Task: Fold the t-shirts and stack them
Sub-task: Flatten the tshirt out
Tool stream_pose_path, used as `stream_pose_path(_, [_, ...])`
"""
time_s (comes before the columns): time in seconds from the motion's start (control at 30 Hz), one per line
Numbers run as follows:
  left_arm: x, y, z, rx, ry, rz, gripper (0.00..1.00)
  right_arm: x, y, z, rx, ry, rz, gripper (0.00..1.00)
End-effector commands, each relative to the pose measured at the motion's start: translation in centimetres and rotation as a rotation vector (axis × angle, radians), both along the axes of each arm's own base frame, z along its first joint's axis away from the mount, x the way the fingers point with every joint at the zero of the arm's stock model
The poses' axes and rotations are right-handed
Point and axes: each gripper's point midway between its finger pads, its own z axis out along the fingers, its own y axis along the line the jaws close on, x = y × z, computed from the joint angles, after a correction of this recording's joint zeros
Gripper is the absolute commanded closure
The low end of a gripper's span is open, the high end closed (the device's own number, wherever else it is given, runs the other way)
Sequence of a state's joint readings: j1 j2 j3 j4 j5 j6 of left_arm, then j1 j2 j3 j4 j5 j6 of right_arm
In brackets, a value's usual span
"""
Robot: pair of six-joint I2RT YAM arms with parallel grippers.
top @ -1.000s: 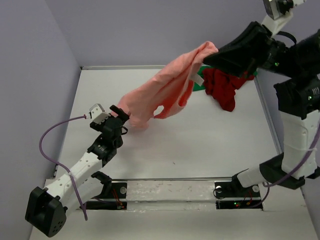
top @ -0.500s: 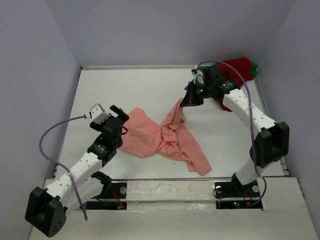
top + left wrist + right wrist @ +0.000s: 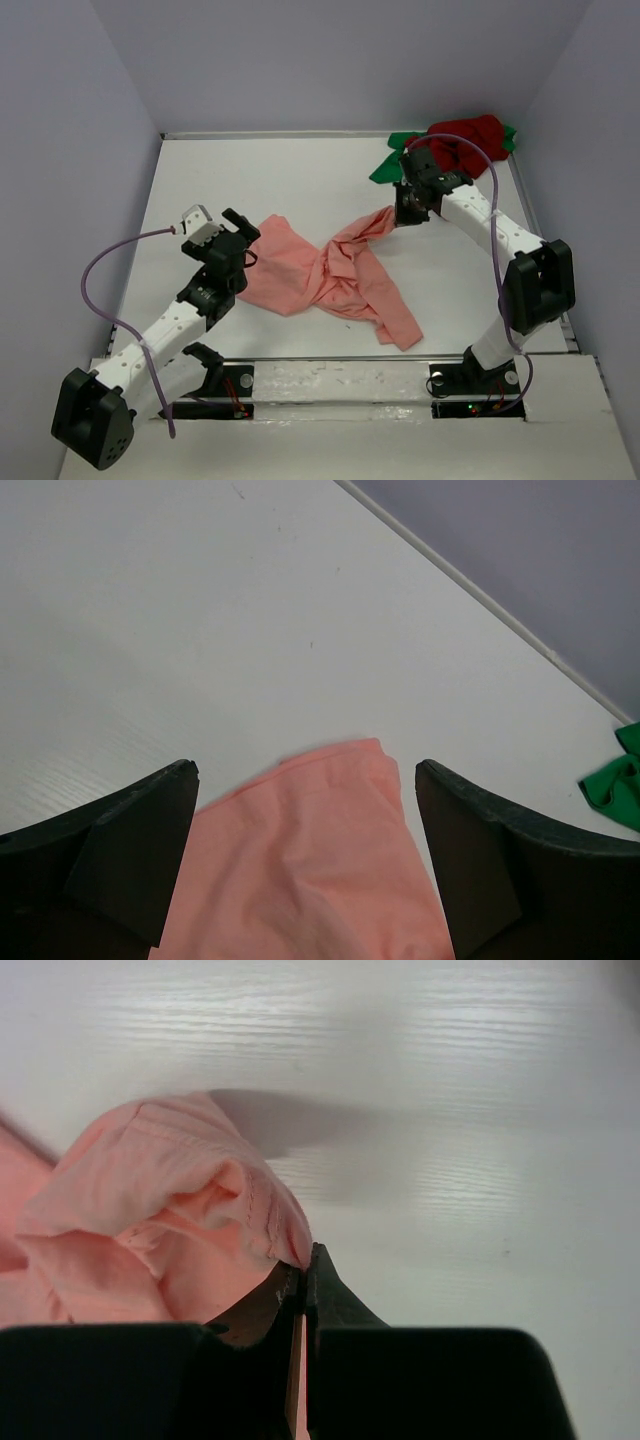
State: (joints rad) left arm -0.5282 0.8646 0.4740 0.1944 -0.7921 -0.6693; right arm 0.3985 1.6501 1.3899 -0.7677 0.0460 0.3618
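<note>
The pink t-shirt lies crumpled and twisted. I will pull my right gripper outward and let go of the held corner over the tabletop by the dark red t-shirt (image 3: pixel 465 145).
The salmon-pink t-shirt (image 3: pixel 330 275) lies crumpled and twisted on the middle of the table. My right gripper (image 3: pixel 403 212) is shut on its far right corner and holds that corner low over the table. The right wrist view shows the closed gripper (image 3: pixel 305 1255) pinching a bunched hem of the pink shirt (image 3: pixel 160 1220). My left gripper (image 3: pixel 240 235) is open at the shirt's left end. In the left wrist view the left gripper (image 3: pixel 305 770) straddles the flat pink cloth (image 3: pixel 310 870) without clamping it. The dark red t-shirt (image 3: pixel 465 145) lies heaped on the green t-shirt (image 3: pixel 390 165) at the back right corner.
The white table (image 3: pixel 270 180) is walled by grey panels at the left, back and right. A purple cable (image 3: pixel 100 290) loops beside the left arm. A bit of the green shirt (image 3: pixel 615 785) shows at the right edge of the left wrist view.
The pink shirt, held up in the air by my right gripper alone a second ago, has come down onto the table. The right arm dropped low and then drew its corner to the right.
</note>
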Motion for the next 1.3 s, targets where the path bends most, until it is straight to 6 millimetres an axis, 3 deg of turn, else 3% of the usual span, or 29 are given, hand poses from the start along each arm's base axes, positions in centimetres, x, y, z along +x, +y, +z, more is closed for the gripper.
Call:
stream_pose_path(0.0, [0.8, -0.1, 2.6, -0.022, -0.066, 0.015, 0.01, 1.1, -4.5, 0.2, -0.220, -0.065, -0.130, 1.00])
stream_pose_path(0.17, [1.7, -1.6, 2.2, 0.001, -0.045, -0.062, 0.01, 2.4, -5.8, 2.3, -0.274, -0.139, -0.196, 1.00])
stream_pose_path(0.37, [4.2, -5.6, -0.1, 0.061, 0.074, -0.225, 0.01, 4.7, -7.1, 6.9, -0.294, -0.289, -0.281, 1.00])
stream_pose_path(0.4, [4.6, -6.0, -1.4, 0.080, 0.120, -0.240, 0.01, 5.0, -7.6, 7.6, -0.311, -0.317, -0.306, 1.00])
stream_pose_path(0.5, [5.4, -7.5, -2.5, 0.091, 0.169, -0.294, 0.01, 6.1, -9.3, 8.9, -0.348, -0.374, -0.380, 1.00])
stream_pose_path(0.67, [5.5, -8.3, -2.7, 0.084, 0.163, -0.338, 0.01, 7.0, -10.8, 9.5, -0.377, -0.418, -0.453, 1.00])
stream_pose_path(0.77, [5.4, -8.7, -2.3, 0.078, 0.137, -0.366, 0.01, 7.7, -9.8, 7.8, -0.361, -0.388, -0.392, 0.99])
stream_pose_path(0.8, [5.4, -8.9, -2.3, 0.077, 0.136, -0.379, 0.01, 7.5, -10.0, 6.7, -0.380, -0.341, -0.371, 0.92])
stream_pose_path(0.83, [5.5, -9.2, -2.3, 0.077, 0.132, -0.391, 0.01, 7.8, -9.4, 4.9, -0.383, -0.282, -0.344, 0.67])
stream_pose_path(0.9, [5.6, -9.6, -2.5, 0.078, 0.139, -0.414, 0.01, 7.4, -9.0, 3.0, -0.383, -0.209, -0.333, 0.42])
stream_pose_path(0.93, [5.7, -9.9, -2.6, 0.082, 0.149, -0.421, 0.01, 6.7, -7.9, 1.8, -0.325, -0.172, -0.288, 0.29])
stream_pose_path(1.03, [5.9, -10.3, -3.1, 0.085, 0.163, -0.443, 0.01, 5.9, -4.6, 2.0, -0.136, -0.186, -0.185, 0.21])
stream_pose_path(1.17, [5.9, -11.3, -3.3, 0.076, 0.159, -0.491, 0.01, 2.8, -2.4, 3.9, 0.026, -0.187, -0.082, 0.19])
stream_pose_path(1.27, [6.1, -12.1, -3.6, 0.077, 0.169, -0.525, 0.01, 0.6, 0.2, 3.8, 0.086, -0.159, 0.010, 0.19])
